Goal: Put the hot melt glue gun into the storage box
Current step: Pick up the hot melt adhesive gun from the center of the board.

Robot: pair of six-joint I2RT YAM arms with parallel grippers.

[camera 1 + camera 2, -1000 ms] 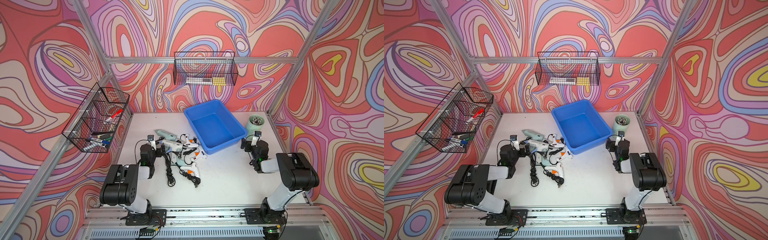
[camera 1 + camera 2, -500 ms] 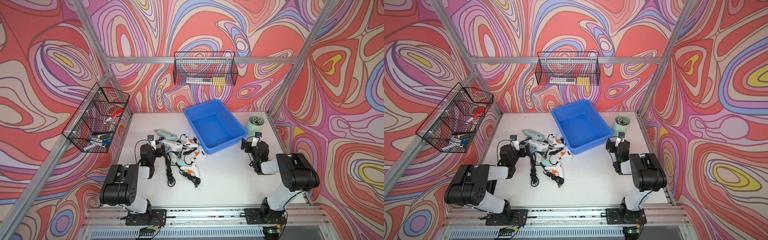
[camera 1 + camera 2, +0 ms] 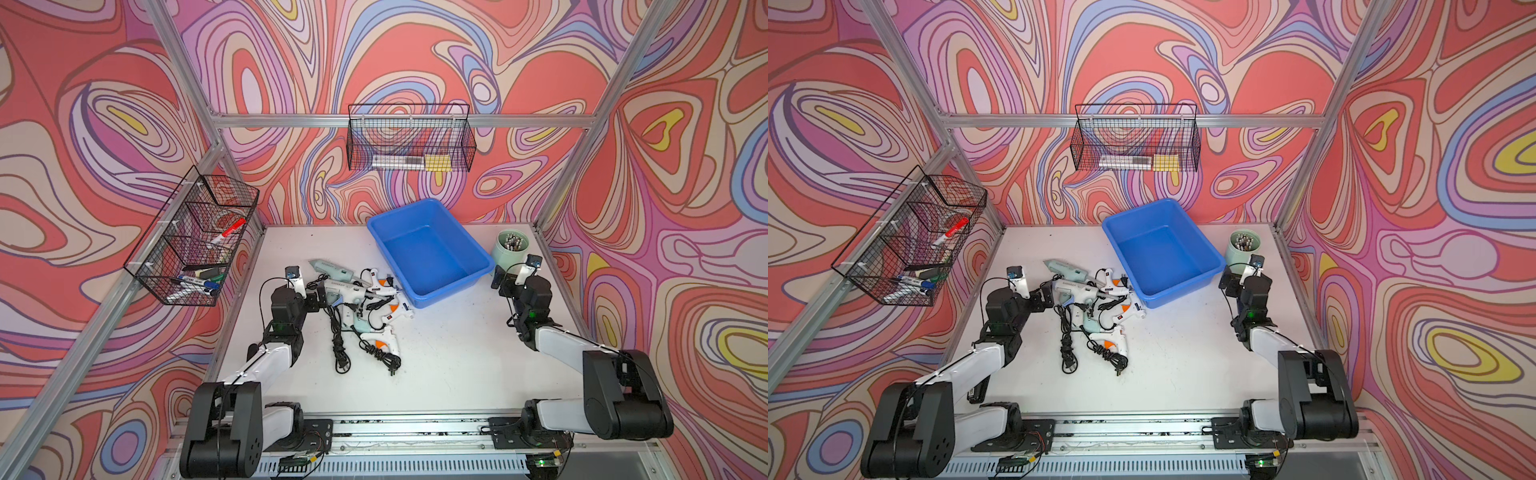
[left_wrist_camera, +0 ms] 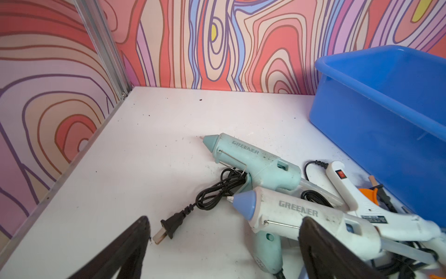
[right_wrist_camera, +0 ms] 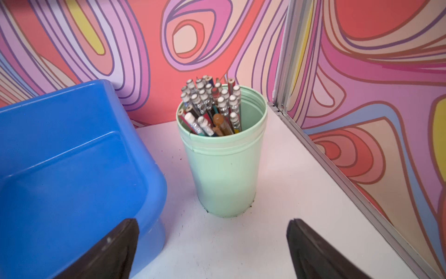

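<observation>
My left gripper shifts toward the box (image 3: 424, 257) next, tips its fingers down and lowers them onto the white gun's handle (image 3: 355, 303). The handle lies below them, nearer the box.
Several hot melt glue guns lie in a tangled pile with black cords left of centre on the table. Among them are a mint one (image 3: 332, 268) (image 4: 255, 164), a white one with a blue nozzle (image 3: 347, 289) (image 4: 301, 215), and small white ones with orange triggers (image 3: 386, 340). The blue storage box (image 3: 424, 257) (image 3: 1160, 249) (image 4: 386, 116) (image 5: 60, 157) stands just behind and right of the pile, with nothing in it. My left gripper (image 3: 316, 293) (image 3: 1044, 297) (image 4: 224, 218) is open at the white gun's nozzle end and holds nothing. My right gripper (image 3: 500, 282) (image 3: 1227, 282) (image 5: 212, 220) is open and empty by the box's right corner.
A pale green cup (image 3: 512, 249) (image 5: 224, 169) full of pencils stands close in front of the right gripper, near the back right corner. A loose plug (image 4: 166, 229) lies by the left fingers. Wire baskets hang on the left wall (image 3: 195, 241) and back wall (image 3: 409, 141).
</observation>
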